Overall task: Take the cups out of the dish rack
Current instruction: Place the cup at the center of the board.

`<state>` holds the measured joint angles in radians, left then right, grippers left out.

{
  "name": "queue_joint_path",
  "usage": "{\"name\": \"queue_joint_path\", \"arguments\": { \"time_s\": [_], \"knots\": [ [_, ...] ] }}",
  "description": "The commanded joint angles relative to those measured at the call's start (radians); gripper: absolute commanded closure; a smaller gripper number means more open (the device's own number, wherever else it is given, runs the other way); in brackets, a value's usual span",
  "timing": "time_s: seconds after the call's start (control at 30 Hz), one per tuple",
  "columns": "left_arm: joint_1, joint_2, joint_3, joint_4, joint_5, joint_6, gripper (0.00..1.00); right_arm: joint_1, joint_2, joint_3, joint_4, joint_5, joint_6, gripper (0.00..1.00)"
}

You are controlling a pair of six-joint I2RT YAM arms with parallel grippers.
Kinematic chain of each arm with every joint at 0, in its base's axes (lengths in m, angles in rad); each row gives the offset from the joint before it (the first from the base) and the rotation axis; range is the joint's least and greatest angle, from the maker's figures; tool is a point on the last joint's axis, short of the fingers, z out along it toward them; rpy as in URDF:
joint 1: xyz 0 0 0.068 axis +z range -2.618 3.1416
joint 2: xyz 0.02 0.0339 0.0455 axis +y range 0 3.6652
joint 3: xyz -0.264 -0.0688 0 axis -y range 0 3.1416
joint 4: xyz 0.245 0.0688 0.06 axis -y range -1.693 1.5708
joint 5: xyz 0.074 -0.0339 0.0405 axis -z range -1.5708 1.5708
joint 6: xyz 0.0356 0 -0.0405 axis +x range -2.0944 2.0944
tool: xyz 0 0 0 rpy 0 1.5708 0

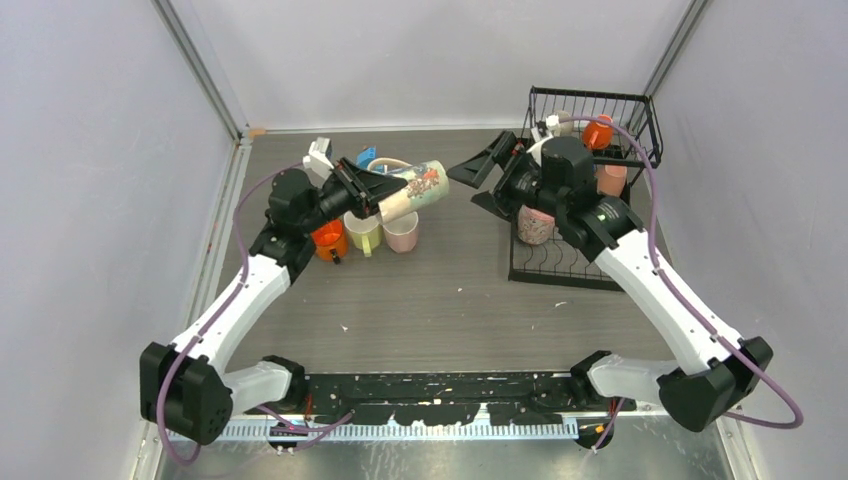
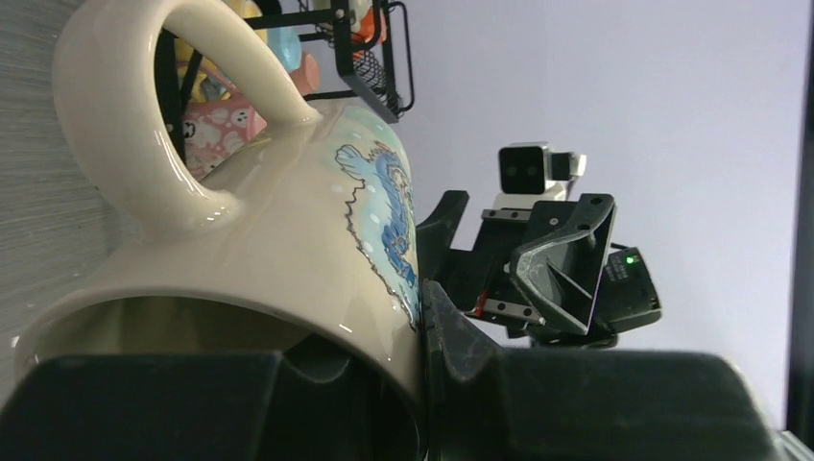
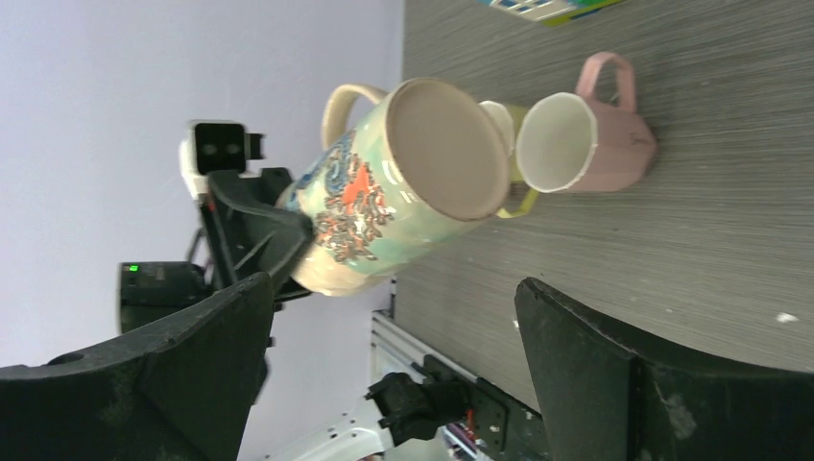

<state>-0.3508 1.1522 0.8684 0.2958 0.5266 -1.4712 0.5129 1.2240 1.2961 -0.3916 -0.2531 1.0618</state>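
Observation:
I need to tilt my left gripper fingers-down and lower the cream cup onto the bare tabletop (image 1: 438,239) beside the pink cup to release it upright, since its base points sideways.
My left gripper (image 1: 372,196) is shut on the rim of a cream cup with painted pictures (image 1: 412,188), held on its side in the air above the table. In the left wrist view one finger is inside the cup (image 2: 269,221) and the other presses its outer wall. My right gripper (image 1: 475,185) stands open just right of that cup, touching nothing, in front of the black dish rack (image 1: 640,125). In the right wrist view the held cup (image 3: 384,202) lies beyond the open right gripper (image 3: 394,336). The rack holds an orange cup (image 1: 598,130), a pinkish cup (image 1: 610,178) and a patterned pink cup (image 1: 535,225).
Under the held cup an orange cup (image 1: 328,240), a yellow cup (image 1: 362,232) and a pink cup (image 1: 401,233) stand together on the table. A small blue toy piece (image 1: 367,157) lies behind them. Walls close in the back and both sides.

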Motion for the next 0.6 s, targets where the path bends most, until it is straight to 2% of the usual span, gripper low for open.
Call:
{"name": "queue_joint_path", "arguments": {
  "time_s": [0.0,0.1,0.23,0.4,0.57],
  "knots": [
    [0.005,-0.059,0.178,-0.149,0.076,0.189,1.0,-0.005,-0.079,0.05,-0.133,0.139,-0.115,0.0],
    [0.003,-0.016,0.296,-0.362,0.105,0.328,1.0,-0.005,-0.108,0.073,-0.217,0.226,-0.165,0.0],
    [-0.047,0.06,0.475,-0.665,0.062,0.525,1.0,-0.005,-0.157,0.1,-0.3,0.354,-0.211,0.0],
    [-0.171,0.187,0.685,-0.944,-0.104,0.725,1.0,-0.006,-0.203,0.123,-0.392,0.489,-0.25,0.0],
    [-0.3,0.349,0.874,-1.138,-0.301,0.893,1.0,-0.006,-0.245,0.119,-0.451,0.571,-0.264,0.0]
  ]
}}
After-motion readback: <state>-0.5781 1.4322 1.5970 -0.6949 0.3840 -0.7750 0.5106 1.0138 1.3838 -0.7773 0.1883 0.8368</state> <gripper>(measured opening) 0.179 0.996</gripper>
